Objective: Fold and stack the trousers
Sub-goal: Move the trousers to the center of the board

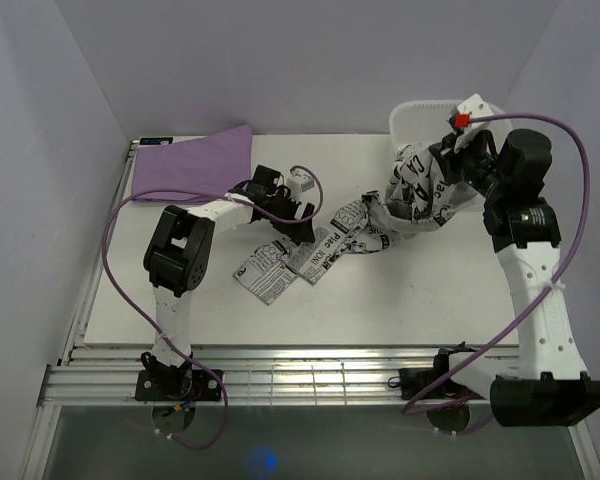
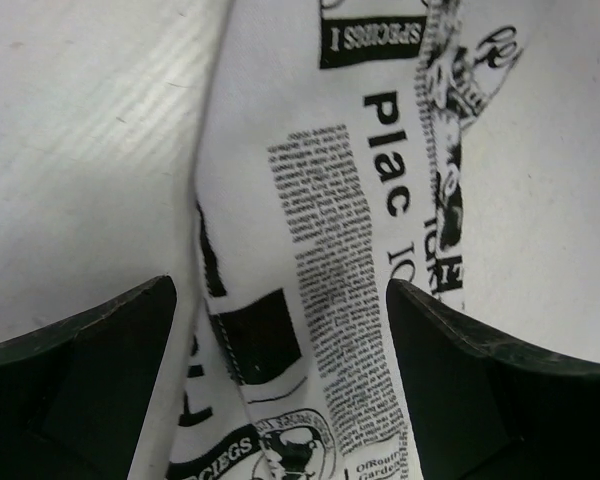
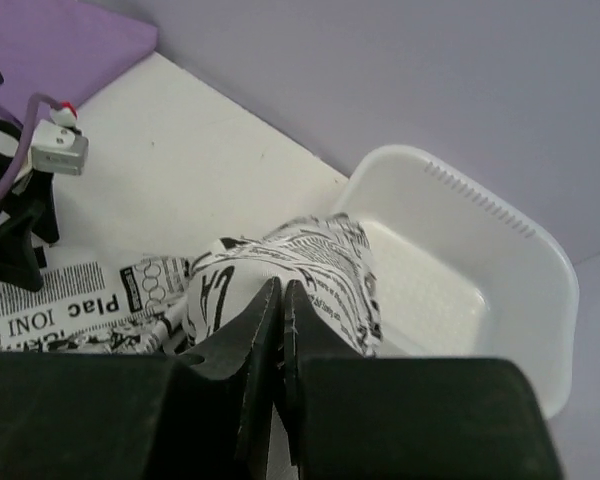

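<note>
I need to lower my left gripper down onto the trouser leg's far edge [image 1: 310, 243] [image 2: 214, 275] next and close there. That edge already runs between the gripper's two spread fingers.
The trousers [image 1: 380, 215], white with black newspaper print, lie stretched across the table from the middle to the back right. My right gripper [image 1: 448, 160] is shut on the bunched upper end of the trousers [image 3: 290, 260], holding it up beside the basket. My left gripper [image 1: 298, 226] hangs open over one leg; in the left wrist view the printed leg [image 2: 330, 250] runs between the two spread fingers [image 2: 460, 370] without being clamped. The leg ends [image 1: 270, 275] lie flat on the table.
A white plastic basket [image 1: 420, 115] stands at the back right, also in the right wrist view [image 3: 480, 260]. A folded purple cloth [image 1: 195, 165] lies at the back left. The white tabletop [image 1: 420, 290] ends at a metal rail in front.
</note>
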